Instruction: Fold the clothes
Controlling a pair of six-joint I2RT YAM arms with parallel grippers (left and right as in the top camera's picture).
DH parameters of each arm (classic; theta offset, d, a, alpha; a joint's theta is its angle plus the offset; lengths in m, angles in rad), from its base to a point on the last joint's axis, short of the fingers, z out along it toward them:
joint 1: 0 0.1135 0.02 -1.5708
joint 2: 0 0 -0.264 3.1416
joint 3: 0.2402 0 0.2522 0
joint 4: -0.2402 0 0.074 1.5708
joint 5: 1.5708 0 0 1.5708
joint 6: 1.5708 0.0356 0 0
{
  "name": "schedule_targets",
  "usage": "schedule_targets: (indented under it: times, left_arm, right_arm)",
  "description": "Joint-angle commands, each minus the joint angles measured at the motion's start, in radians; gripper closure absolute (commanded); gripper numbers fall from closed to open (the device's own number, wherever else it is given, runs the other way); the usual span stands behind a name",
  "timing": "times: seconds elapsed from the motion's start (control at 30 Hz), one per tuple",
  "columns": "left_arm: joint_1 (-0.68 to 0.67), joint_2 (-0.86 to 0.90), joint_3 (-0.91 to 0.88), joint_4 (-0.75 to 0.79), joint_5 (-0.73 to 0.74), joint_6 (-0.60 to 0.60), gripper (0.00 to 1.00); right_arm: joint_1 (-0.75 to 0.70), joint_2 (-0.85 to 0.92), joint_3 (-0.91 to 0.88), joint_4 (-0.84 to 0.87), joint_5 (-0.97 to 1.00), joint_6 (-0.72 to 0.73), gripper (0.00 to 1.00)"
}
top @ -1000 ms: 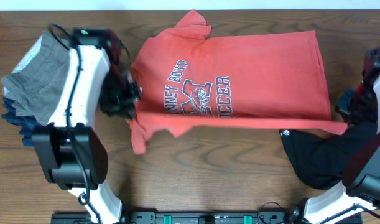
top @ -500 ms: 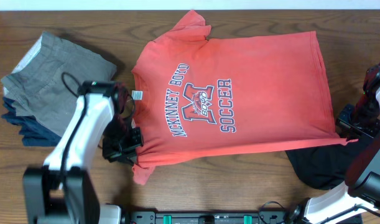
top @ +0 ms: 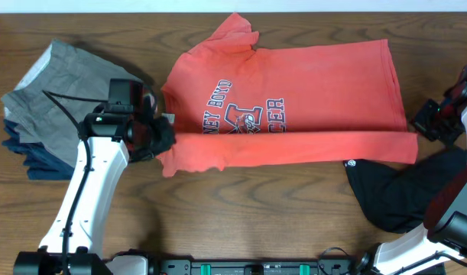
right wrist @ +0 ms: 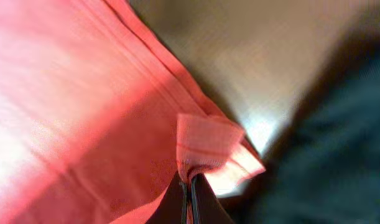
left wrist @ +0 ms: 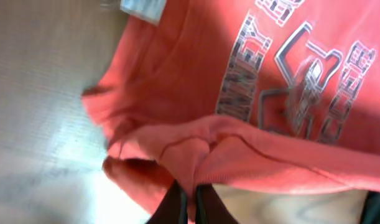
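My left gripper should next carry the folded edge outward onto the flat red cloth beside the lettering and let go of it, since that cloth is still uncovered.
The clothes here are chiefly a coral-red T-shirt (top: pixel 309 84) lying sideways across the table, collar to the left. Its near long edge is doubled over onto the lower half of the navy-and-white lettering (top: pixel 241 116). My left gripper (top: pixel 163 143) is shut on the folded edge at the collar end, and red cloth (left wrist: pixel 196 74) bunches between the dark fingertips (left wrist: pixel 191 202). At the hem end my right gripper (top: pixel 423 126) is shut on a pinched hem corner (right wrist: pixel 205 146). A black garment (top: pixel 394 195) lies crumpled at the near right, partly under the shirt.
A stack of folded clothes sits at the far left, grey piece (top: pixel 53 95) on top and navy ones (top: pixel 34 159) beneath. Bare wooden table (top: pixel 248 206) runs along the front edge. The black garment (right wrist: pixel 339 137) fills the right of the right wrist view.
Half a second ago the shirt lay spread with all its lettering showing. Both grippers have since moved away from the front edge, carrying the near edge up over the lower lettering.
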Motion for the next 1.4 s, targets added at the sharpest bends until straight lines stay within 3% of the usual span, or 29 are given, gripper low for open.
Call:
schedule_targets:
  times: [0.0,0.37,0.77,0.83,0.97,1.0,1.17,1.37]
  left_arm:
    - [0.010,0.045,0.003,0.056,-0.008,-0.079,0.94]
    - [0.010,0.184,0.003,0.260,0.013,-0.091,0.94]
    - [0.010,0.220,0.003,0.472,0.011,-0.091,0.94]
    - [0.010,0.225,0.003,0.480,0.011,-0.091,0.79]
    - [0.010,0.227,0.003,0.473,0.011,-0.090,0.33]
    - [0.010,0.227,0.003,0.471,0.011,-0.089,0.30]
    - [0.010,0.227,0.003,0.389,0.001,-0.081,0.28]
    - [0.010,0.228,-0.005,0.196,-0.119,-0.079,0.28]
  right_arm:
    - [0.021,-0.020,0.002,0.037,-0.031,-0.026,0.97]
    - [0.043,-0.019,0.002,0.121,-0.031,-0.026,0.95]
    - [0.044,0.002,0.002,0.161,-0.031,-0.026,0.95]
    - [0.049,0.019,0.002,0.160,-0.031,-0.026,0.95]
    - [0.063,0.061,0.002,0.162,-0.031,-0.026,0.95]
    - [0.066,0.072,0.002,0.163,-0.031,-0.026,0.94]
    - [0.076,0.126,0.002,0.164,-0.031,-0.026,0.93]
    - [0.076,0.139,0.002,0.229,-0.033,-0.025,0.89]
